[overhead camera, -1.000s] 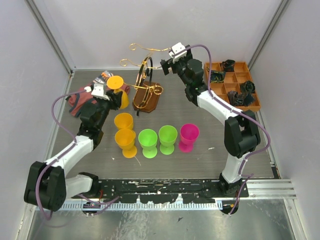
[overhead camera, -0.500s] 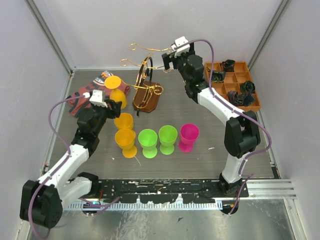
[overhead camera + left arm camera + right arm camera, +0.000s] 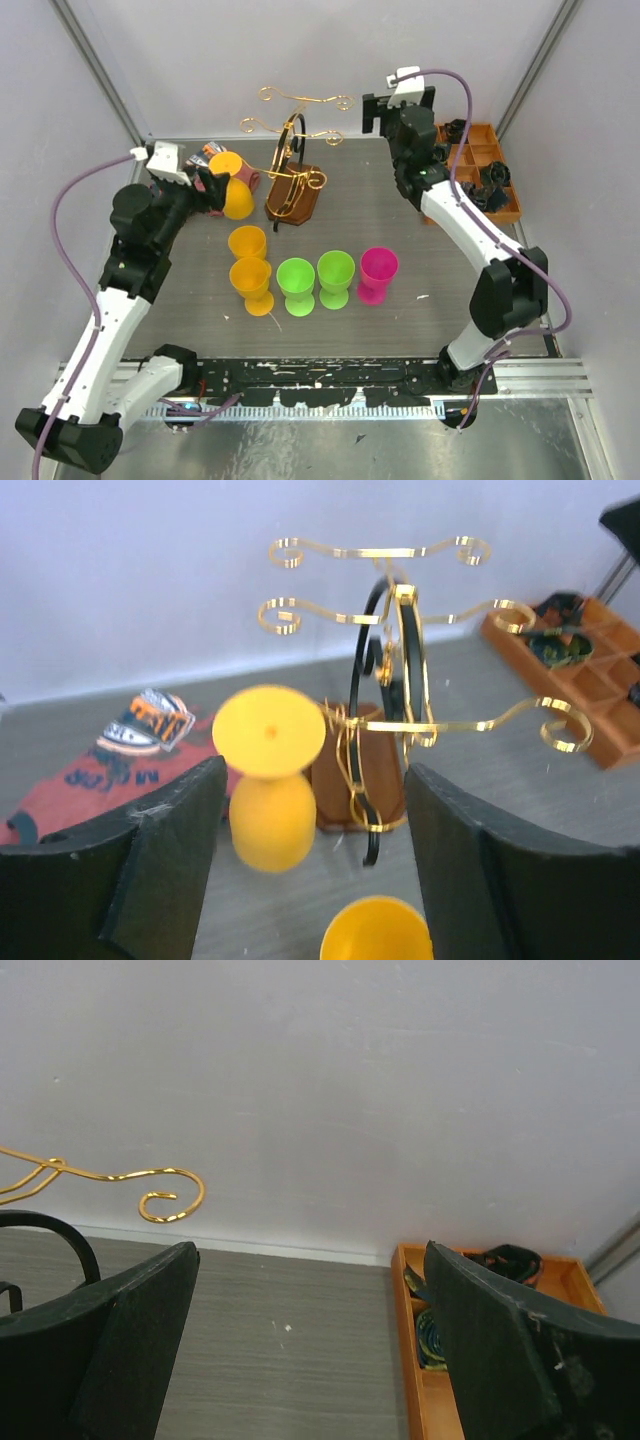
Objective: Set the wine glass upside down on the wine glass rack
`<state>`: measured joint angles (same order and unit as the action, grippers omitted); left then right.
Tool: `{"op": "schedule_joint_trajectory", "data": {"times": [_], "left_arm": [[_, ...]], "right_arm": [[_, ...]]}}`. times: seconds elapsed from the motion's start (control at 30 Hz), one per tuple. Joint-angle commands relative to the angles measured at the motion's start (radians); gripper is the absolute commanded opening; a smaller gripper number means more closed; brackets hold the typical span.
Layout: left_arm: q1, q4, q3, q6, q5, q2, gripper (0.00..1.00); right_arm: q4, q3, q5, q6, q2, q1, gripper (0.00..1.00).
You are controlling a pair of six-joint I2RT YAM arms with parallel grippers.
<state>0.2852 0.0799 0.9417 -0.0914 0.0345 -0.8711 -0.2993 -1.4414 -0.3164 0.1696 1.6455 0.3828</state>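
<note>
I will tilt my right gripper downward next. Then I will lower it back onto the free side of the magenta glass's rim, away from the green glasses.
A yellow wine glass (image 3: 235,190) is upside down at the left side of the wine glass rack (image 3: 295,203), foot up and bowl down. In the left wrist view the glass (image 3: 270,815) is blurred. Its foot sits at the left end of the lowest gold arm of the rack (image 3: 402,630), but I cannot tell whether it rests there. My left gripper (image 3: 213,187) (image 3: 312,780) stands open just left of the glass, with nothing between its fingers. My right gripper (image 3: 378,112) (image 3: 310,1255) is open and empty, high at the back, right of the rack. One gold scroll of the rack (image 3: 160,1195) shows in the right wrist view.
Two yellow glasses (image 3: 248,241) (image 3: 250,280), two green ones (image 3: 296,283) (image 3: 336,275) and a magenta one (image 3: 378,273) stand upright in front of the rack. An orange compartment tray (image 3: 505,212) holds dark parts at back right. A red printed cloth (image 3: 110,770) lies at back left.
My left gripper has opened and drawn back to the left, leaving the yellow glass at the rack. My right arm has swung right and back, away from the rack's top arms.
</note>
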Motion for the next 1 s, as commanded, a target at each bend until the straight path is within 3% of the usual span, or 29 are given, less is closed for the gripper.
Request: {"op": "schedule_joint_trajectory", "data": {"times": [0.0, 0.17, 0.27, 0.43, 0.73, 0.97], "left_arm": [[0.004, -0.085, 0.116, 0.155, 0.023, -0.102, 0.85], [0.003, -0.314, 0.295, 0.234, 0.042, -0.357, 0.94], [0.004, -0.294, 0.46, 0.212, 0.084, -0.537, 0.99], [0.004, -0.196, 0.713, 0.167, 0.15, -0.743, 0.98], [0.004, -0.214, 0.87, 0.093, 0.15, -0.878, 0.98], [0.004, -0.191, 0.868, 0.091, 0.141, -0.89, 0.98]], "right_arm": [[0.218, -0.03, -0.044, -0.123, -0.078, -0.027, 1.0], [0.42, 0.01, -0.015, -0.174, -0.156, -0.029, 1.0], [0.557, 0.026, -0.017, -0.244, -0.206, -0.029, 1.0], [0.785, 0.057, 0.046, -0.364, -0.296, -0.028, 0.96], [1.106, 0.114, 0.266, -0.413, -0.453, -0.025, 0.89], [1.132, 0.286, 0.402, -0.501, -0.594, -0.023, 0.85]]}}
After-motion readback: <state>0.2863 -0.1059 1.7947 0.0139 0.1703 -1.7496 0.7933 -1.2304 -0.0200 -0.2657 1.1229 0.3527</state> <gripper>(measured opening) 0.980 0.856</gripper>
